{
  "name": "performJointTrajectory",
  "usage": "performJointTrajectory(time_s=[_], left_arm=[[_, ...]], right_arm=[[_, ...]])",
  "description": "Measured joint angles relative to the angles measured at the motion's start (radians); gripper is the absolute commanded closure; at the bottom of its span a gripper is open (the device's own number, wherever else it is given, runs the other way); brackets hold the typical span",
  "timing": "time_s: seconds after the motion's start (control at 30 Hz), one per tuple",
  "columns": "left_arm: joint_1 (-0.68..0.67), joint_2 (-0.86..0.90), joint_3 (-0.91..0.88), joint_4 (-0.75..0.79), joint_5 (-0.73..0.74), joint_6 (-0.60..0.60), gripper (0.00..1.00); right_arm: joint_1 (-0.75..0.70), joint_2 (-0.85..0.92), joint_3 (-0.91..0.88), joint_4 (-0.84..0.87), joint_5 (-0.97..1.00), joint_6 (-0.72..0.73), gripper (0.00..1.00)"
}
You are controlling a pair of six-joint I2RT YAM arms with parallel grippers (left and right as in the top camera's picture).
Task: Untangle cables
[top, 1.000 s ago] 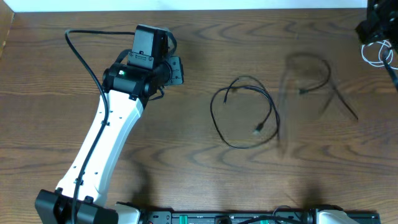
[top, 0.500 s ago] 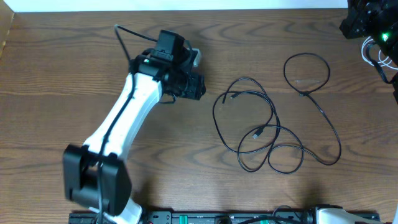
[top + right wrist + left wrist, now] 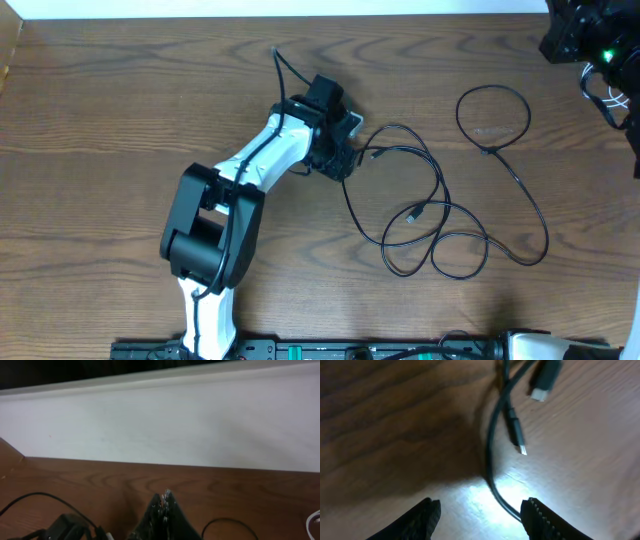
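Note:
Next, my left gripper lowers and eases toward the loops, onto the black cable's outer bend, because the cable sits off-centre beside one open finger.
The thin black cable [image 3: 443, 188] lies in several crossing loops on the wooden table, right of centre. One small plug [image 3: 413, 213] rests inside the loops. My left gripper [image 3: 345, 158] hovers at the cable's left end. In the left wrist view the gripper [image 3: 482, 512] is open with the black cable between its fingers. The black cable [image 3: 490, 460] runs just inside the right finger [image 3: 537, 517], and a silver-tipped plug [image 3: 518, 440] lies ahead. The white cable [image 3: 608, 95] is bunched at the far right under my right arm [image 3: 585, 35]. The right gripper [image 3: 164, 496] is shut with nothing seen in it.
A white wall [image 3: 160, 425] runs along the table's far edge. The right arm's own thick black cord [image 3: 630, 125] hangs near the right edge. A rail with green parts [image 3: 400, 350] lines the front edge.
My left arm swung from the table's left side to the black cable's left end, and its jaws opened wider. The black cable, blurred before, now lies still. The right arm shifted slightly left.

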Motion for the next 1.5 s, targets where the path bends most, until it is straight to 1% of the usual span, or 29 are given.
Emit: performJointTrajectory(time_s=[0.17,0.23,0.4,0.6,0.7,0.73,0.77,0.87,0.9,0.97,1.07,1.17,1.2,1.3,1.4,1.47,1.5], left_arm=[[0.002,0.031,0.000,0.025,-0.016,0.071,0.43],[0.002,0.031,0.000,0.059,-0.020,0.098,0.43],[0.000,0.032,0.000,0.129,-0.027,0.121,0.43],[-0.013,0.063,0.000,0.169,-0.060,0.129,0.44],[-0.015,0.067,0.003,0.178,-0.064,0.123,0.44],[-0.015,0.067,0.003,0.179,-0.065,0.120,0.51],[-0.016,0.067,0.003,0.179,-0.066,0.119,0.62],[-0.020,0.068,0.003,0.178,-0.071,0.118,0.80],[-0.022,0.069,0.003,0.179,-0.072,0.113,0.87],[-0.026,0.069,0.003,0.180,-0.085,0.111,0.92],[-0.034,0.069,0.002,0.183,-0.157,0.072,0.93],[-0.043,0.064,0.002,0.158,-0.291,0.005,0.93],[-0.040,0.060,0.002,0.130,-0.365,-0.022,0.93],[-0.010,0.049,0.003,0.040,-0.467,-0.073,0.92],[0.034,0.006,0.003,-0.018,-0.495,-0.109,0.93],[0.059,-0.100,0.003,-0.024,-0.478,-0.129,0.93],[0.061,-0.185,0.007,-0.023,-0.467,-0.138,0.93]], right_arm=[[0.000,0.002,0.000,-0.010,0.000,0.000,0.99],[0.000,0.002,0.000,-0.012,0.000,0.000,0.99],[0.000,0.002,0.000,-0.024,0.013,0.000,0.99],[0.000,0.002,0.000,-0.025,0.019,-0.003,0.92],[0.000,0.002,0.000,-0.032,0.033,-0.004,0.90],[0.000,0.002,0.000,-0.034,0.037,-0.004,0.88],[0.000,0.002,0.000,-0.034,0.042,-0.003,0.86],[0.000,0.002,0.000,-0.040,0.048,-0.004,0.82],[0.000,0.002,0.000,-0.043,0.050,-0.004,0.81],[0.000,0.002,0.000,-0.050,0.053,-0.004,0.80],[0.000,0.002,0.000,-0.060,0.054,-0.004,0.80],[0.000,0.002,-0.002,-0.068,0.054,-0.004,0.80],[0.000,0.002,-0.008,-0.069,0.054,-0.004,0.80],[0.000,0.008,-0.028,-0.070,0.053,-0.004,0.81],[0.000,0.047,-0.048,-0.069,0.041,-0.004,0.83],[0.000,0.082,-0.053,-0.069,0.021,-0.004,0.85],[0.000,0.127,-0.059,-0.069,-0.003,-0.004,0.85]])
